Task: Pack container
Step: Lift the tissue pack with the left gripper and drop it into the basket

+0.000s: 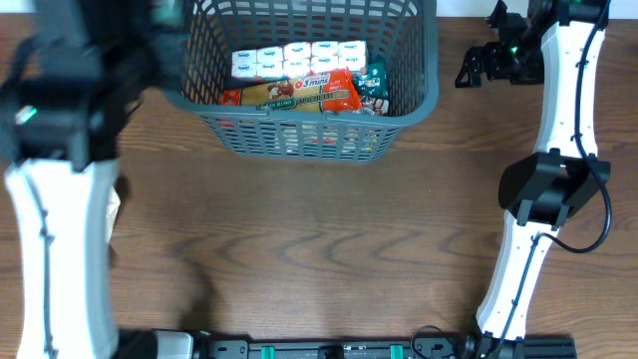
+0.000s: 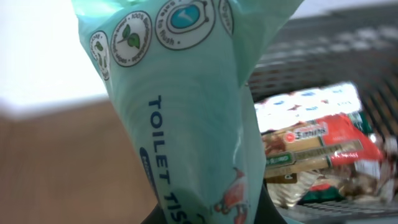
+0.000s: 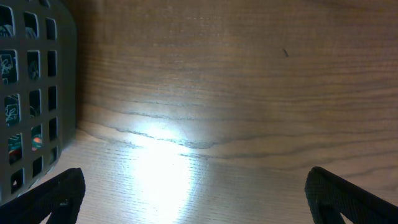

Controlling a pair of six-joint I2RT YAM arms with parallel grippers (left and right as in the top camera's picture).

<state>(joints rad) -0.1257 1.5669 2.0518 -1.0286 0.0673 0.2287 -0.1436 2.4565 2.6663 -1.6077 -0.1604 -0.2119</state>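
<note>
The free space is beside the noodle packet's end nearest my left gripper [image 1: 228, 97]. My left gripper needs to move over the container's rim and down to that space next.
The dark grey lattice container [image 1: 411, 104] stands at the table's back middle. It holds a row of white packs [image 1: 299, 58], a red-orange noodle packet [image 1: 299, 92] and a green packet [image 1: 374, 84]. My left gripper [image 1: 150, 40] is blurred by the container's left rim. In the left wrist view it [image 2: 211, 219] is shut on a mint-green toilet tissue pack [image 2: 186, 112], with the container [image 2: 323, 43] behind. My right gripper [image 1: 480, 64] is open and empty over bare table right of the container [image 3: 37, 93], its fingers spread wide in the right wrist view [image 3: 196, 193].
A pale object [image 1: 112, 214] peeks out beside the left arm near the table's left edge. The right arm's base and links [image 1: 543, 189] stand along the right side. A black rail [image 1: 329, 349] runs along the front edge.
</note>
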